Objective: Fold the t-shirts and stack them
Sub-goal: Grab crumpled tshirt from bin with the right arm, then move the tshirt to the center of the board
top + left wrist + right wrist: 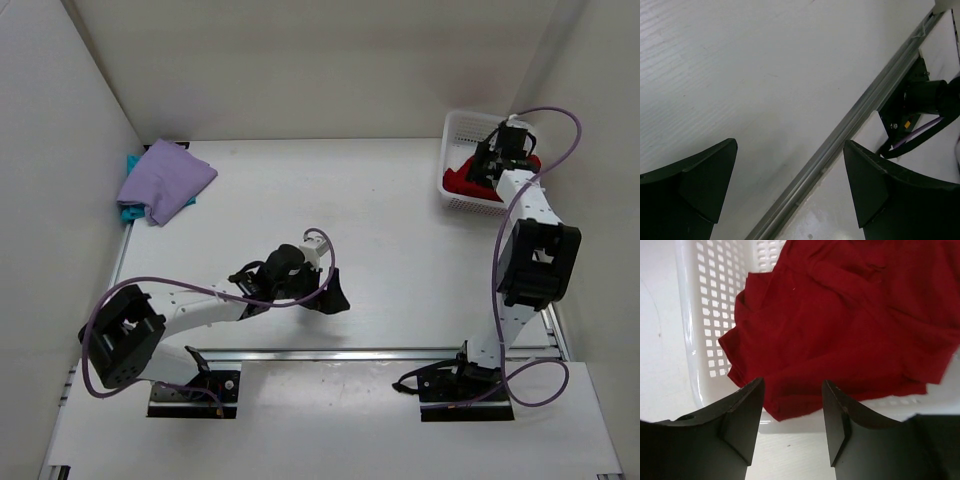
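The right gripper lowers into the basket (462, 125) to the shirt's near edge next, shifting toward the left in the top view.
The deep red t-shirt (840, 325) lies crumpled in the white lattice basket (710, 315) at the far right; it also shows in the top view (460, 183). My right gripper (792, 410) hovers open over the shirt's near edge, holding nothing; in the top view it (482, 165) is over the basket (462, 125). The lavender t-shirt (165, 178) lies folded on the teal t-shirt (131, 211) at the far left corner. My left gripper (330, 296) is open and empty over the bare table near the front middle; in its wrist view it (790, 185) holds nothing.
A metal rail (840, 135) runs along the table's front edge under the left gripper. The right arm's base plate (465, 395) and purple cable sit beyond it. White walls close in the left, back and right sides.
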Available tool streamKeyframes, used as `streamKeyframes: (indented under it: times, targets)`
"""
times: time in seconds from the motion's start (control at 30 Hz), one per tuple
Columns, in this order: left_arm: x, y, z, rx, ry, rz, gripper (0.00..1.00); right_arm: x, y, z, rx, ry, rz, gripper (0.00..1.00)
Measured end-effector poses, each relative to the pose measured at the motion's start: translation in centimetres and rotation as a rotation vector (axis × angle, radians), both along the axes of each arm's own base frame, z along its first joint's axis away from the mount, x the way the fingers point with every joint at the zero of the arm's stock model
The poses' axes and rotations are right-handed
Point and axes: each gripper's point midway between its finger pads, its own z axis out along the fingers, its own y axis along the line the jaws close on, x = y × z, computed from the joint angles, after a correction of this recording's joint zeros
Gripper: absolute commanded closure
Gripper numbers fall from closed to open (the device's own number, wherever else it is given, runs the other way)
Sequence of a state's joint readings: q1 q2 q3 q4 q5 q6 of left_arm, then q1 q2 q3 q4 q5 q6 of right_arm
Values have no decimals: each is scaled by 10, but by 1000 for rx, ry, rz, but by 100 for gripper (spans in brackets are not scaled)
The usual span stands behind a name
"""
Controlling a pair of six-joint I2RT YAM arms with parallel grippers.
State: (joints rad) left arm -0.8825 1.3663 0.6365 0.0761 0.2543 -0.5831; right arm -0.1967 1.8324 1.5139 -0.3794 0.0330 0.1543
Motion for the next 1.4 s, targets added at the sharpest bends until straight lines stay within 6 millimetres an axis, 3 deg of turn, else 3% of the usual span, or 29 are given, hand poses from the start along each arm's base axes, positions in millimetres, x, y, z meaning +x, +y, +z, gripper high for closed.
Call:
streamKeyframes:
  times: [0.3, 0.4, 0.5, 0.73, 0.8, 0.87, 0.97, 1.03, 1.1, 1.2, 1.3, 1.4]
  targets:
    - [-2, 1, -2, -42, 24, -11, 1, 1, 31, -46, -39, 155, 117, 49]
    - [0, 2, -2, -45, 22, -6, 1, 2, 32, -53, -50, 180, 127, 68]
    - [0, 1, -2, -48, 23, -8, 1, 5, 27, -55, -59, 195, 118, 100]
    - [2, 1, -1, -60, 31, -1, 1, 10, 20, -25, -63, 132, 73, 100]
    - [5, 3, -1, -59, 36, 10, 2, 8, 18, 3, -61, 74, 56, 99]
    - [10, 5, -1, -59, 38, 26, 1, 3, 20, 47, -62, -24, 52, 100]
    - [19, 10, 2, -61, 44, 59, 1, -14, 30, 145, -77, -248, 58, 100]
    - [26, 12, 5, -71, 48, 82, 1, -32, 48, 215, -95, -408, 90, 100]
    - [34, 17, 7, -89, 66, 113, 1, -52, 85, 283, -109, -567, 163, 100]
    - [53, 30, 16, -144, 92, 182, 1, -92, 164, 363, -71, -773, 361, 100]
    - [75, 55, 29, -225, 94, 288, 1, -133, 229, 413, 3, -909, 566, 100]
    - [94, 87, 41, -278, 78, 406, 1, -162, 260, 443, 56, -990, 686, 100]
